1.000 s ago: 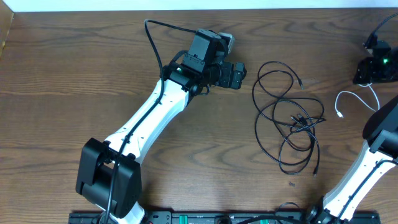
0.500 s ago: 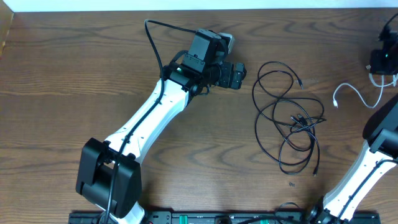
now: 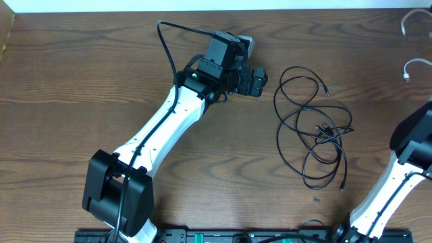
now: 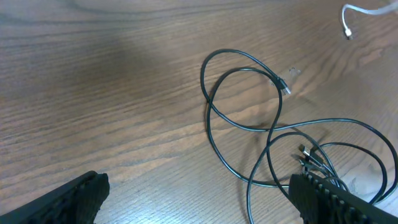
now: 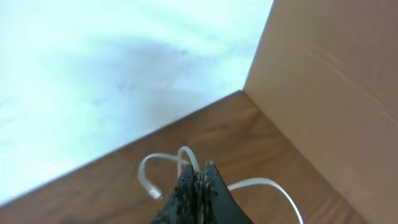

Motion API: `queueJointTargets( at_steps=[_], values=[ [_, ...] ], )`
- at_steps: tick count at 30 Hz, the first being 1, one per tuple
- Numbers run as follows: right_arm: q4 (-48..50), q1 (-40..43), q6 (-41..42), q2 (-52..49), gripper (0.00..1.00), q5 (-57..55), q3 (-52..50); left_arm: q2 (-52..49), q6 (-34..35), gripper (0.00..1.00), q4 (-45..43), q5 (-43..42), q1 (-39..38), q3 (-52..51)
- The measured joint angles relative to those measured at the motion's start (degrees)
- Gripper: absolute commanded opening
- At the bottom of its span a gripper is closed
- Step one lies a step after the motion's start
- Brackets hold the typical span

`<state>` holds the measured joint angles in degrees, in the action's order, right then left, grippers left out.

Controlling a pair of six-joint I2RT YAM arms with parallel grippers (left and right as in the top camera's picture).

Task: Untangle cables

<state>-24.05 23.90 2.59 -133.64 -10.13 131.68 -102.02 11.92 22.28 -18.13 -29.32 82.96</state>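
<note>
The black cables bunch up around their plugs, so I will next move my left gripper to the right in the overhead view, back and down onto that crossing bundle of black cables.
A loose tangle of thin black cables (image 3: pixel 314 131) lies on the wooden table right of centre. My left gripper (image 3: pixel 263 81) stands open just left of the tangle and holds nothing. In the left wrist view its fingers (image 4: pixel 68 199) frame bare wood, with the black cables (image 4: pixel 249 93) ahead and to the right. The white cable (image 3: pixel 413 62) hangs at the far right edge. My right gripper (image 5: pixel 199 173) is shut on the white cable (image 5: pixel 160 160), which loops out on both sides of the jaws. The right gripper itself is outside the overhead view.
A cardboard wall (image 5: pixel 336 74) rises at the table's right end, next to a white surface (image 5: pixel 93 74) beyond the far edge. The right arm's white link (image 3: pixel 405 175) crosses the lower right corner. A small pale speck (image 4: pixel 293 72) lies by the black cables.
The right gripper closed on the white cable and carried it up toward the far right corner, leaving the overhead view. The left arm and black cables have not moved.
</note>
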Motion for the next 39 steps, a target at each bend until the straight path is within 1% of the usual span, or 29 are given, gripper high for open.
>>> queueJointTargets(
  at_steps=[3, 4, 5, 6, 8, 11, 13, 14, 16, 17, 19, 20, 23, 24, 27, 29, 32, 34, 39],
  values=[
    [0.31, -0.04, 1.64, -0.13, 0.01, 0.02, 0.0, 0.0, 0.0, 0.98, 0.0, 0.02, 0.0, 0.0],
    [0.31, 0.0, 1.99, -0.39, 0.15, -0.07, 0.0, 0.0, 0.0, 0.98, 0.02, 0.0, 0.0, 0.0],
    [0.22, 0.02, 2.45, -1.01, 0.56, -0.35, 0.0, 0.0, 0.0, 0.98, 0.02, 0.02, 0.0, 0.0],
    [-0.22, 0.02, 2.67, -1.49, 0.75, -0.46, 0.0, 0.02, 0.0, 0.98, 0.02, 0.0, 0.0, 0.0],
    [-3.5, 0.09, 3.23, -2.58, 0.99, -0.79, 0.02, 0.0, 0.0, 0.98, 0.04, 0.02, 0.0, 0.0],
    [-9.09, 0.37, 3.23, -3.69, 0.99, -0.85, 0.0, 0.0, -0.02, 0.98, 0.24, 0.02, 0.0, 0.0],
    [-14.14, 0.46, 3.32, -3.56, 0.99, -0.79, 0.0, 0.0, -0.26, 0.98, 0.33, 0.02, 0.0, 0.0],
    [-18.32, 0.55, 3.3, -3.17, 0.99, -0.39, 0.0, 0.0, -0.39, 0.98, 0.31, 0.02, 0.0, 0.0],
    [-22.49, 0.76, 3.32, -2.19, 0.99, 0.52, 0.0, 0.0, -0.66, 0.98, 0.44, 0.0, 0.0, 0.0],
    [-27.47, 0.79, 3.32, -0.81, 0.99, 1.99, -0.17, 0.0, -1.16, 0.98, 0.52, -0.02, 0.0, 0.0],
    [-32.11, 0.83, 3.32, 1.6, 0.99, 4.22, -0.17, 0.0, -2.08, 0.98, 1.07, 0.02, -0.24, 0.0],
    [-37.16, 0.83, 3.32, 5.27, 0.99, 6.95, -0.17, 0.0, -2.99, 0.98, 1.55, 0.02, -0.61, 0.0],
    [-42.14, 0.83, 3.32, 10.34, 0.99, 10.54, 0.28, 0.0, -6.75, 0.98, 3.13, 0.04, -4.68, 0.0],
    [-43.08, 0.83, 3.32, 10.91, 0.99, 11.04, 0.42, 0.0, -7.21, 0.98, 3.28, 0.07, -5.35, 0.0],
    [-47.04, 0.83, 3.32, 11.26, 0.99, 12.92, 0.63, -0.68, -9.31, 0.98, 2.78, -0.15, -11.52, 0.0],
    [-48.63, 0.83, 3.32, 10.86, 0.99, 13.42, 0.57, -2.49, -9.99, 0.98, 0.61, -0.42, -14.49, 0.02],
    [-50.4, 0.83, 3.32, 10.71, 0.99, 14.08, 0.57, -7.23, -10.56, 0.98, -4.02, -0.81, -18.36, -0.04],
    [-51.65, 0.83, 3.32, 10.71, 0.99, 14.27, 0.57, -10.14, -10.71, 0.97, -8.85, -0.83, -20.7, -0.07],
    [-52.98, 0.83, 3.32, 10.71, 0.99, 14.45, 0.57, -13.75, -10.73, 0.89, -16.83, -0.85, -25.92, -0.04]
  ],
)
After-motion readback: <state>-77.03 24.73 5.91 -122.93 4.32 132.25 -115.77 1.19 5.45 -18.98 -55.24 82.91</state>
